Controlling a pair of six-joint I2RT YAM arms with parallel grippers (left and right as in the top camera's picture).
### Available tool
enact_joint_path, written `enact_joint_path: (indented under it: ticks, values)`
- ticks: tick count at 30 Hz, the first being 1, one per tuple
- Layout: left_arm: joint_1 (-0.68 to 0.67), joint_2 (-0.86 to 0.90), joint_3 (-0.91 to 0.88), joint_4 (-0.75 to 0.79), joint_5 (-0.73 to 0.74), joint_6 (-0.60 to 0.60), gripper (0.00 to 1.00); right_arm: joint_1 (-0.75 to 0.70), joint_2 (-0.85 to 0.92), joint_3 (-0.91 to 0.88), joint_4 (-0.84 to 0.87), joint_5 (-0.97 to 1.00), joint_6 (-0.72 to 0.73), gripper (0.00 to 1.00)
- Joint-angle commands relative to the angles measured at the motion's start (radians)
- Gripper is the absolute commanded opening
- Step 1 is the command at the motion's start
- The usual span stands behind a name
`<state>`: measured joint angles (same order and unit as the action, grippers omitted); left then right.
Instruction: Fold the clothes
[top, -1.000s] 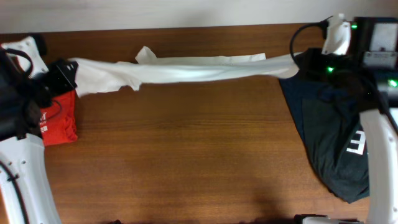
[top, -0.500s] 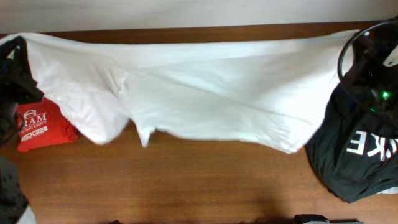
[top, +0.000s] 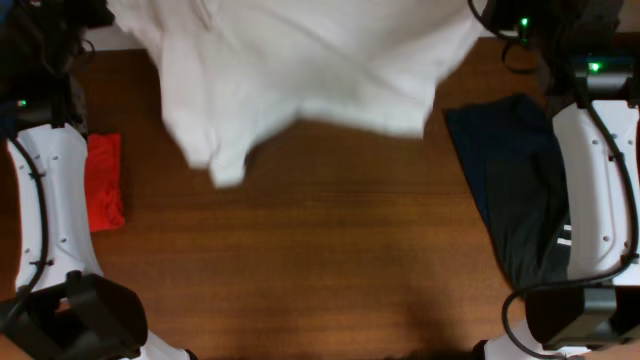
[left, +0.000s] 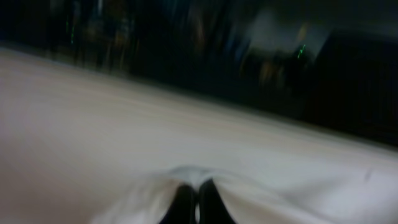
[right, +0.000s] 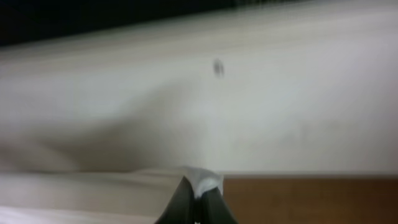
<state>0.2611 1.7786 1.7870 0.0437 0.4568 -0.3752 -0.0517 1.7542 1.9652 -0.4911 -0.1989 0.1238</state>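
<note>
My right gripper will next pull the held corner down and back, then fold it forward over the white shirt and let go.
The white T-shirt (top: 300, 70) hangs spread in the air across the top of the overhead view, stretched between both arms and blurred by motion. Its lower edge dangles over the wooden table (top: 320, 260). My left gripper (left: 196, 194) is shut on a pinch of white T-shirt cloth (left: 124, 137). My right gripper (right: 198, 198) is shut on a corner of the same T-shirt (right: 186, 112). In the overhead view both grippers' fingertips are out of sight at the top corners. No chest graphic shows.
A folded red shirt (top: 104, 180) lies at the left edge beside the left arm. A dark navy garment (top: 515, 190) lies at the right, partly under the right arm (top: 590, 190). The left arm (top: 50, 200) runs along the left side.
Both arms have lifted the T-shirt up and toward the back. It went from a stretched band, to a wide sheet, to hanging high at the top of the overhead view.
</note>
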Motion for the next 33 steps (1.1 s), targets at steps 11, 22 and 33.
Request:
enact_joint_path:
  ticks: [11, 22, 33]
  values:
    - [0.027, 0.037, 0.257, -1.205, -0.052, 0.212, 0.0, -0.008, 0.098, 0.165, -0.776, 0.222, -0.05, 0.04]
    - [-0.097, 0.315, 0.142, -1.682, -0.114, 0.428, 0.0, -0.009, 0.262, -0.048, -1.105, 0.203, -0.04, 0.04]
    - [-0.052, 0.2, -0.335, -1.546, -0.31, 0.335, 0.0, -0.009, 0.251, -0.355, -1.077, 0.204, -0.024, 0.04]
